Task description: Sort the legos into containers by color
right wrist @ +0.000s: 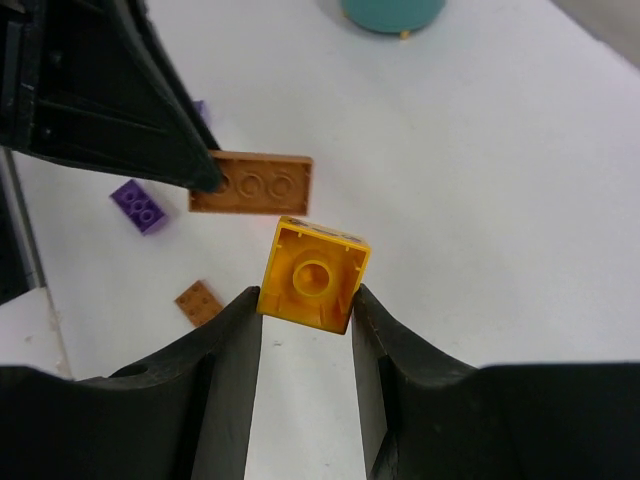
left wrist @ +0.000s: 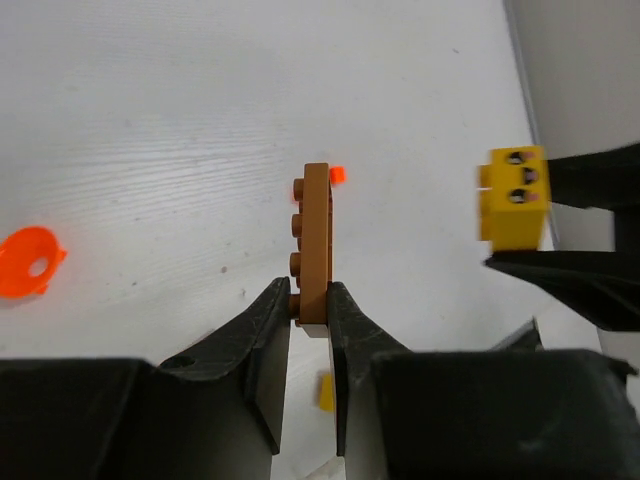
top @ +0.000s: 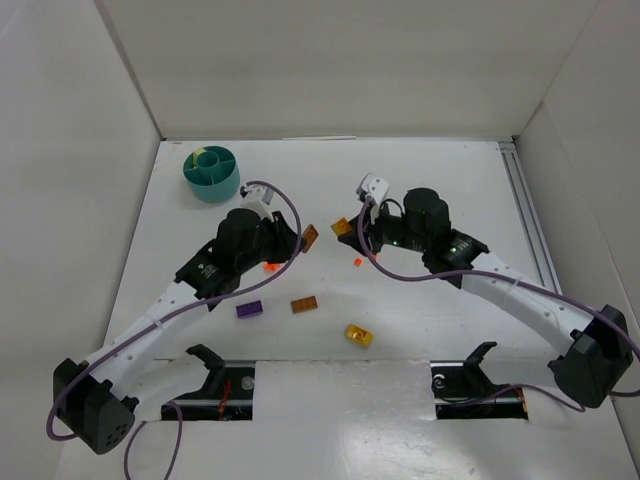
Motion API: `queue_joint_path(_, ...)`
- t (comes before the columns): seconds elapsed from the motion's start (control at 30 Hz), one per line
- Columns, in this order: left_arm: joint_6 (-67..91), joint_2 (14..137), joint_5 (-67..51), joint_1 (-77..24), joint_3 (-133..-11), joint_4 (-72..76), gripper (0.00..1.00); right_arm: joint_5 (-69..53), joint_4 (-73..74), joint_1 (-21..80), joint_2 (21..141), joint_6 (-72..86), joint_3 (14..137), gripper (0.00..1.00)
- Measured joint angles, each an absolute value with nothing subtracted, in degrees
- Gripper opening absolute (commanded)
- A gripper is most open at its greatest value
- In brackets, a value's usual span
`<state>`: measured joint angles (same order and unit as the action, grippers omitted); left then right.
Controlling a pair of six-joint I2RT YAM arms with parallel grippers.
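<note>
My left gripper swings outward and to its left in the top view, over the teal tub's middle (top: 208, 161), next. It then releases the orange-brown plate apart from the green legos.
My left gripper (left wrist: 308, 300) is shut on a thin orange-brown plate (left wrist: 317, 240), held on edge above the table. It also shows in the top view (top: 310, 237). My right gripper (right wrist: 306, 305) is shut on a golden yellow brick (right wrist: 313, 273), underside toward its camera, close to the right of the plate (right wrist: 250, 182). In the top view the yellow brick (top: 342, 227) sits just right of the left gripper (top: 298, 240). The round teal tub (top: 211, 172) stands at the back left, with something pale green in one compartment.
On the table lie a purple brick (top: 249, 310), an orange-brown brick (top: 304, 304), a yellow brick (top: 358, 335) and two small red-orange pieces (top: 270, 266) (top: 358, 262). White walls enclose the table on three sides.
</note>
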<state>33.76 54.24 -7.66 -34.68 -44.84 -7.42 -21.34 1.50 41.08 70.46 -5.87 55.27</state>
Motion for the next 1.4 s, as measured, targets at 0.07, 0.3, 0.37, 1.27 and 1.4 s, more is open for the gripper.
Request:
queue_joint_path(0.07, 35.44, 55.94, -3.22, -34.63, -47.35, -10.96, 0.00, -20.58, 1.45, 39.20, 69.38, -5.87, 55.00, 0.05)
queue_joint_path(0.3, 38.24, 66.92, 4.29, -24.16, -61.23, -20.14, 0.00, -16.71, 3.42, 35.14, 67.88, -8.58, 54.28, 0.05)
queue_joint_path(0.37, 37.98, 71.83, 5.08, -19.66, -67.09, -22.63, 0.00, -15.57, 4.84, 34.59, 67.94, -9.80, 54.28, 0.05)
queue_joint_path(1.27, 30.37, 123.28, -3.01, 6.15, -127.57, -44.49, 0.00, -15.27, 13.17, 23.33, 84.64, -17.87, 62.11, 0.07)
queue_joint_path(1.4, 30.30, 123.74, -0.93, 6.17, -127.66, -44.84, 0.00, -16.23, 13.32, 22.87, 85.69, -18.11, 62.30, 0.07)
